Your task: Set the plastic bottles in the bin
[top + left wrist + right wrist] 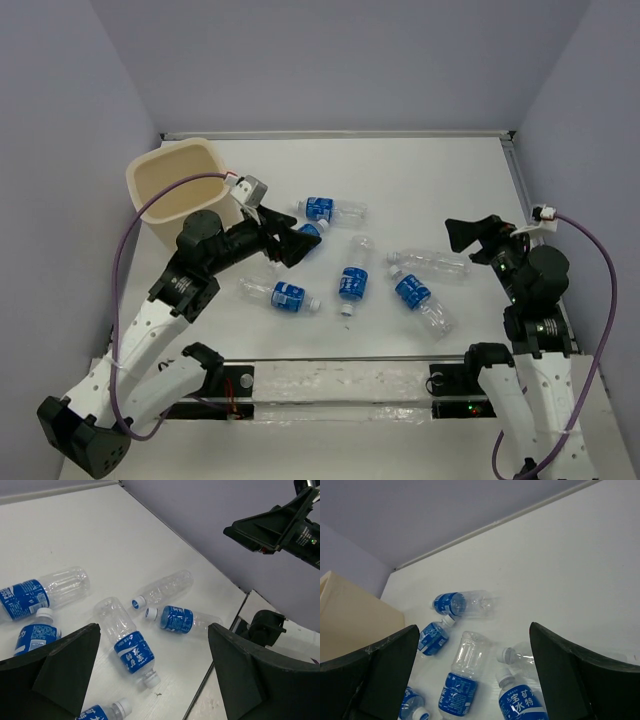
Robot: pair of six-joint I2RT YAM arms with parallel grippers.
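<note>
The middle bottle's clear body [358,257] [119,624] has bare table on either side, so my left gripper will next move down and to the right in the top view onto it, by the bottle's label.
Several clear plastic bottles with blue labels and white caps lie flat on the white table [440,180], among them one [335,209] at the back, one [353,275] in the middle and one [280,294] near the front. The cream bin [150,172] stands upright at the back left. My left gripper [305,250] hangs open beside the bin, above a bottle [312,231] it partly hides; in its wrist view the left gripper [154,627] holds nothing over a bottle [127,645]. My right gripper [452,234] is open and empty at the right, above a bottle [430,263].
Grey walls close the table at the back and both sides. A raised rail [522,200] runs along the right edge. The bin's side [350,615] shows at the left of the right wrist view. The right gripper [270,527] appears in the left wrist view.
</note>
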